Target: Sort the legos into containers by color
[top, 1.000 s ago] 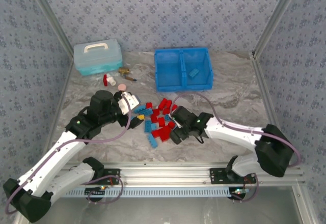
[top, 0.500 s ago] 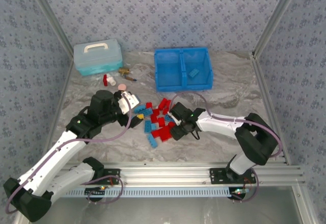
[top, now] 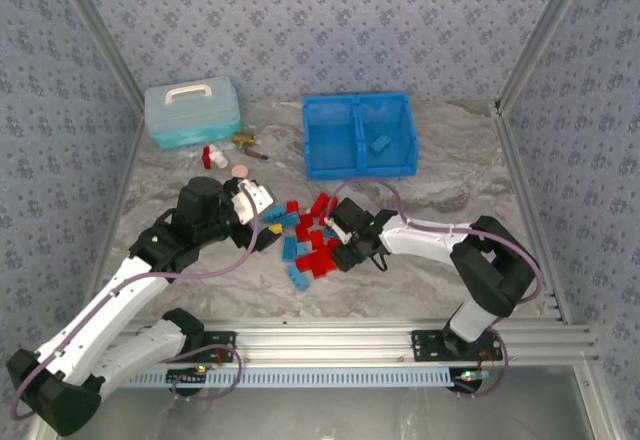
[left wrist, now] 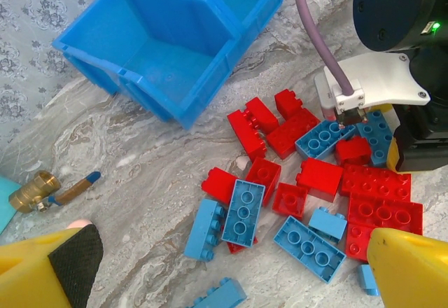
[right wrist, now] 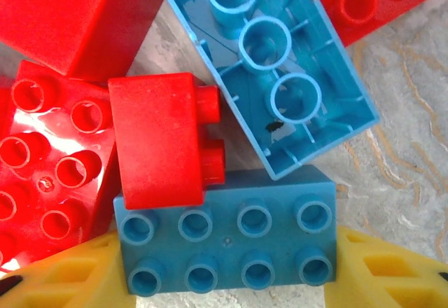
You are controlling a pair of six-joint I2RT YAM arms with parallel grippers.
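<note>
I next need to lift this matching lego in my right gripper, move it outward over the blue bin's section already holding a blue lego point(top: 391, 139) and let it go.
Red and light blue legos point(top: 310, 240) lie in a loose pile on the marble table, in front of the blue bin point(top: 358, 165). Its two side-by-side compartments are the containers. One blue lego point(top: 380, 143) lies in the right compartment. My right gripper point(top: 340, 247) is low at the pile's right side. In the right wrist view its yellow fingers point(right wrist: 392, 273) press both ends of a blue eight-stud lego point(right wrist: 227, 241), and a red lego point(right wrist: 157, 140) leans on that brick. My left gripper point(left wrist: 238, 273) hangs open above the pile's left side, holding nothing.
A pale teal lidded box point(top: 192, 110) stands at the back left. Near it lie a red-and-white bottle point(top: 212, 154), a pink disc point(top: 240, 172) and a brass valve point(left wrist: 31, 189). Patterned walls close the table on three sides.
My right gripper has pushed left into the pile and its jaws have narrowed onto the blue eight-stud lego. The left arm has stayed still.
</note>
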